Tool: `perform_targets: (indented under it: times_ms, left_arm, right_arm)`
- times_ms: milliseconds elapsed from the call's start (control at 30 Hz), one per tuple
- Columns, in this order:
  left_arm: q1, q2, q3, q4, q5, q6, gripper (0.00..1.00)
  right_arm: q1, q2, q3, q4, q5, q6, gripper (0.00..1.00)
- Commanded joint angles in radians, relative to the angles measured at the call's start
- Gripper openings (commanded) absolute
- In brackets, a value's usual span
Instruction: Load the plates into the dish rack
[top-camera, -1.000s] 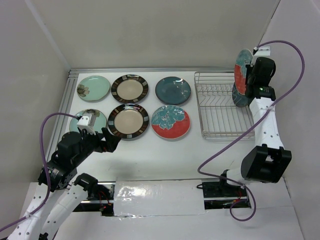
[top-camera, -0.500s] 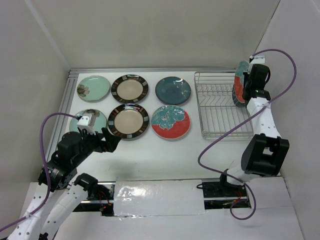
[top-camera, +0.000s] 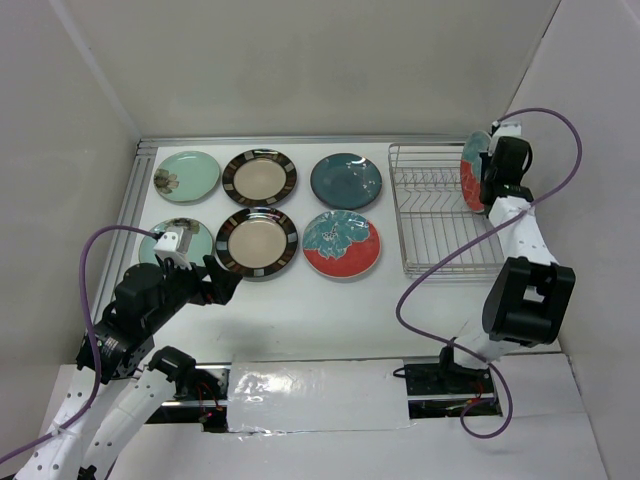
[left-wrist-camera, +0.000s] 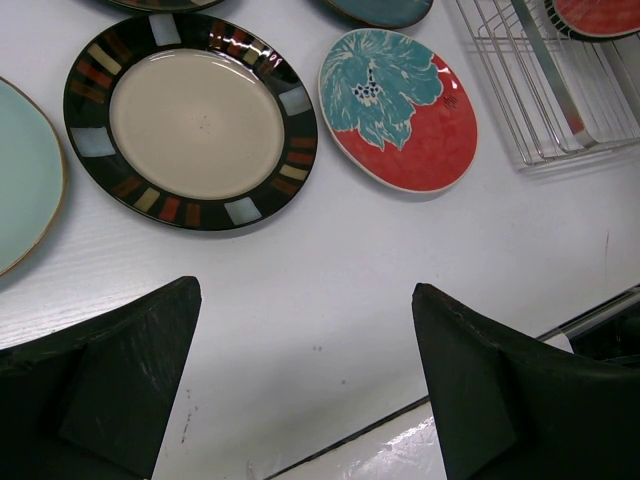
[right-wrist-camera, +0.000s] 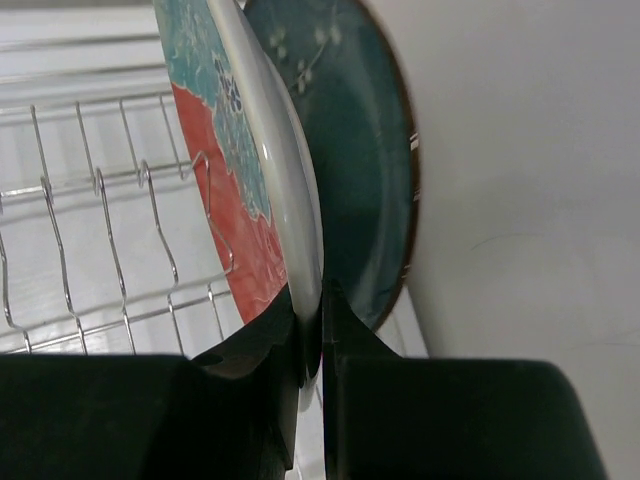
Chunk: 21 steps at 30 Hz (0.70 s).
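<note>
Next, my left gripper moves across to its right in the top view and down onto the red-and-teal plate's near red rim.
My right gripper (top-camera: 488, 178) is shut on the rim of a red-and-teal plate (top-camera: 469, 172) and holds it upright at the right end of the dish rack (top-camera: 430, 215). In the right wrist view the fingers pinch its white edge (right-wrist-camera: 300, 240). A dark teal plate (right-wrist-camera: 370, 170) stands right behind it, between rack wires (right-wrist-camera: 100, 190). Flat on the table lie two mint-green plates (top-camera: 186, 175) (top-camera: 160, 243), two cream striped plates (top-camera: 259, 177) (top-camera: 257, 243), a dark teal plate (top-camera: 346, 180) and a red-and-teal plate (top-camera: 341, 243). My left gripper (top-camera: 215, 280) is open and empty, hovering in front of the near row.
The right wall (top-camera: 590, 200) stands close behind the rack. A metal rail (top-camera: 135, 190) borders the table's left side. Purple cables (top-camera: 440, 270) loop near both arms. Shiny tape (top-camera: 300, 385) covers the front edge.
My right gripper has brought the red-and-teal plate down and left, lower into the rack's right end. The left arm has not moved.
</note>
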Motion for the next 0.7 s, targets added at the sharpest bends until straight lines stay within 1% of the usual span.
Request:
perform_targets:
  times_ms: [0,100,167,200,233,300,333,400,433,467,567,667]
  left_arm:
    - [-0.006,-0.006,0.004,0.037,0.009,0.009,1.00]
    - [-0.006,0.003,0.004,0.037,0.009,0.009,1.00]
    - [-0.006,0.013,0.004,0.037,0.009,0.009,1.00]
    - [-0.006,0.013,0.004,0.037,0.009,0.009,1.00]
    - [-0.006,0.013,0.004,0.037,0.009,0.009,1.00]
    - [-0.006,0.013,0.004,0.037,0.009,0.009,1.00]
    - [-0.006,0.022,0.004,0.037,0.009,0.009,1.00]
    - [-0.006,0.033,0.004,0.037,0.009,0.009,1.00]
    - [-0.006,0.033,0.004,0.037,0.009,0.009,1.00]
    - [-0.006,0.049,0.004,0.046,0.009,0.009,1.00]
    - [-0.006,0.137,0.026,0.046,0.051,0.018,0.98]
    - [-0.006,0.215,0.037,0.059,0.101,-0.060,0.98]
  right_arm:
    - [-0.007,-0.021,-0.001,0.217,-0.009,0.053,0.00]
    - [-0.007,-0.021,-0.001,0.217,-0.009,0.077,0.04]
    - [-0.007,-0.021,-0.001,0.217,-0.009,0.090,0.16]
    - [-0.007,-0.021,-0.001,0.217,-0.009,0.099,0.23]
    - [-0.007,-0.021,-0.001,0.205,-0.009,0.099,0.40]
    - [0.002,-0.032,0.010,0.184,-0.009,0.126,0.56]
    - [0.002,-0.032,0.024,0.173,-0.009,0.126,0.59]
    - [0.014,-0.058,0.039,0.145,0.014,0.152,0.63]
    - [0.037,-0.068,0.048,0.123,0.014,0.168,0.66]
    - [0.037,-0.081,0.048,0.109,0.027,0.177,0.68]
    - [0.089,-0.156,0.068,0.041,0.027,0.228,0.72]
    - [0.140,-0.212,0.090,-0.061,0.017,0.306,0.75]
